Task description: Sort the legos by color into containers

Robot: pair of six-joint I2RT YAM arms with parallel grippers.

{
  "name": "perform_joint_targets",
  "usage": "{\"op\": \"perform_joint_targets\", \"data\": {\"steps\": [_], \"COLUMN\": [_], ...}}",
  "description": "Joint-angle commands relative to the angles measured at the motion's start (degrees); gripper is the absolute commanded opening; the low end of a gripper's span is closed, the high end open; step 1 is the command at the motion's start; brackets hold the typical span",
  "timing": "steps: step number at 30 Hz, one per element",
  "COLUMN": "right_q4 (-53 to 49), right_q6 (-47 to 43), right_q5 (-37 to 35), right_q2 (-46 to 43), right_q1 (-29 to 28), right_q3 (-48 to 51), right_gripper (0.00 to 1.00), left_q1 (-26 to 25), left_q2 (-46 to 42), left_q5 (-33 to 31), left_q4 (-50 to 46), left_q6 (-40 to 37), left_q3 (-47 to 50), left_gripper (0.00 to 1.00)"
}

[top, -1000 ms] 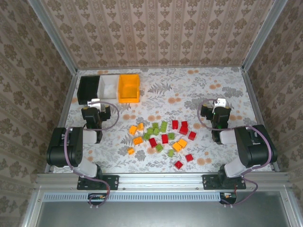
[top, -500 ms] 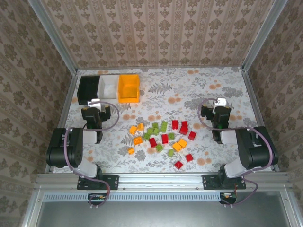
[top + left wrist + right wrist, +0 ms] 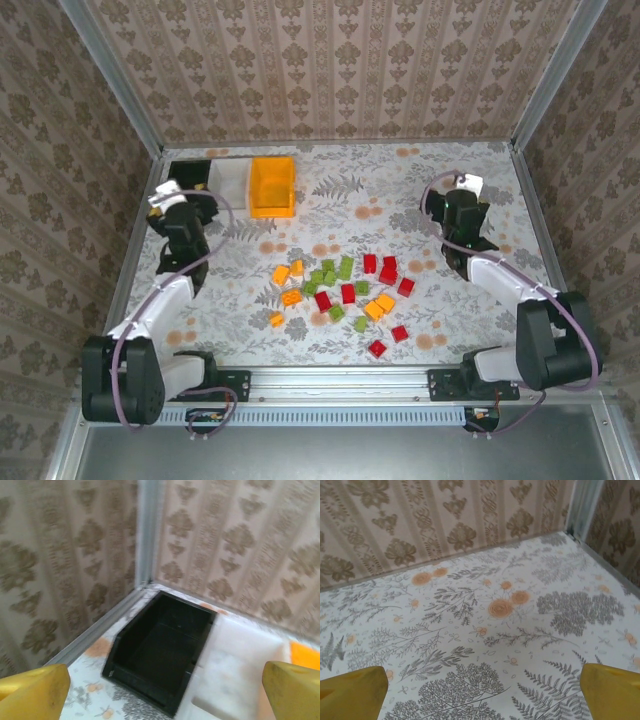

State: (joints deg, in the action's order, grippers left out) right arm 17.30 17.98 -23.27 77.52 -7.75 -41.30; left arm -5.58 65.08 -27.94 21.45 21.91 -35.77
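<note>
My left gripper moves outward across the white bin [image 3: 240, 665] next, then down astride the touching sides of the white and orange bins, since these bins stand side by side.
The legos [image 3: 342, 293], red, light green and orange-yellow, lie scattered on the flowered tablecloth in the middle of the table. The containers stand in a row at the back left: black [image 3: 184, 171], white [image 3: 232, 181] and orange [image 3: 272, 186]. My left gripper [image 3: 188, 207] hangs open just in front of the black bin [image 3: 165, 647], whose inside looks empty; the white bin [image 3: 240, 665] sits to its right. My right gripper [image 3: 462, 207] is open above bare cloth at the back right, nothing between its yellow fingers [image 3: 352, 692].
Patterned walls and a metal frame [image 3: 138, 230] close the table in on three sides. The left gripper is close to the back-left corner post [image 3: 145, 535]. The rail with both arm bases [image 3: 330, 382] runs along the near edge.
Both arms have lifted their grippers. The left gripper moved back and left toward the black bin; the right gripper moved toward the back. The bricks lie as before.
</note>
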Motion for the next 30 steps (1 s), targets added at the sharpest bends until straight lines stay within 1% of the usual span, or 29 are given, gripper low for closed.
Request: {"op": "perform_joint_targets", "data": {"steps": [1,2,3,4,7,8,9,10,12,13,15,18,21,23,26,30], "right_q4": [-11.47,-11.67,-11.53,-11.08,-11.04,-11.06,-11.12,-11.55,-12.54,-12.99,-13.71,-15.22,-17.31,-18.48,-18.71,-18.94], "right_q6": [14.32,15.02,15.01,15.12,17.50,17.79,17.49,17.13,15.57,14.65,13.07,12.02,11.56,11.05,10.77,10.93], "right_q5": [7.81,13.79,18.26,21.83,27.13,28.79,30.29,31.46,31.66,31.50,30.80,30.34,29.91,29.12,28.85,29.15], "right_q2": [1.06,1.81,3.58,5.34,9.73,10.59,11.20,11.60,11.73,11.55,11.11,10.75,10.73,10.67,10.38,10.38], "right_q1": [2.92,4.02,4.59,4.91,4.94,4.91,4.85,4.65,3.75,3.37,2.43,1.57,0.99,0.50,0.11,-0.07], "right_q3": [-5.18,-6.09,-6.97,-7.83,-10.28,-10.74,-11.10,-11.40,-11.69,-11.74,-11.55,-11.65,-12.58,-13.14,-13.11,-13.20], "right_gripper": [1.00,1.00,1.00,1.00,1.00,1.00,1.00,1.00,1.00,1.00,1.00,1.00,1.00,1.00,1.00,1.00], "left_q1": [6.27,8.89,10.25,11.04,11.19,11.13,10.96,10.48,7.90,6.43,3.73,0.74,-1.64,-2.74,-4.31,-6.80], "left_q2": [-3.46,-3.64,-3.51,-3.15,-0.72,0.87,3.01,5.26,10.84,13.26,18.98,27.77,35.52,39.55,44.39,49.27], "left_q5": [1.94,7.62,12.05,14.94,19.14,20.45,22.14,23.19,21.93,20.83,19.41,19.39,20.04,18.95,17.46,15.31], "left_q4": [-20.95,-17.96,-15.44,-13.73,-9.58,-10.24,-11.86,-15.13,-23.99,-26.96,-31.99,-37.88,-40.89,-42.72,-44.80,-46.15], "left_q6": [28.38,27.63,26.96,26.67,24.09,22.90,20.11,17.75,11.75,9.22,4.67,-0.06,-3.27,-4.26,-5.74,-7.55], "left_q3": [-3.55,-2.41,-1.58,-1.08,-1.32,-2.81,-5.24,-8.45,-16.56,-20.04,-26.92,-36.70,-44.28,-48.23,-53.51,-58.02], "left_gripper": [1.00,1.00,1.00,1.00,1.00,1.00,1.00,0.99,0.96,0.96,0.93,0.86,0.83,0.82,0.82,0.80]}}
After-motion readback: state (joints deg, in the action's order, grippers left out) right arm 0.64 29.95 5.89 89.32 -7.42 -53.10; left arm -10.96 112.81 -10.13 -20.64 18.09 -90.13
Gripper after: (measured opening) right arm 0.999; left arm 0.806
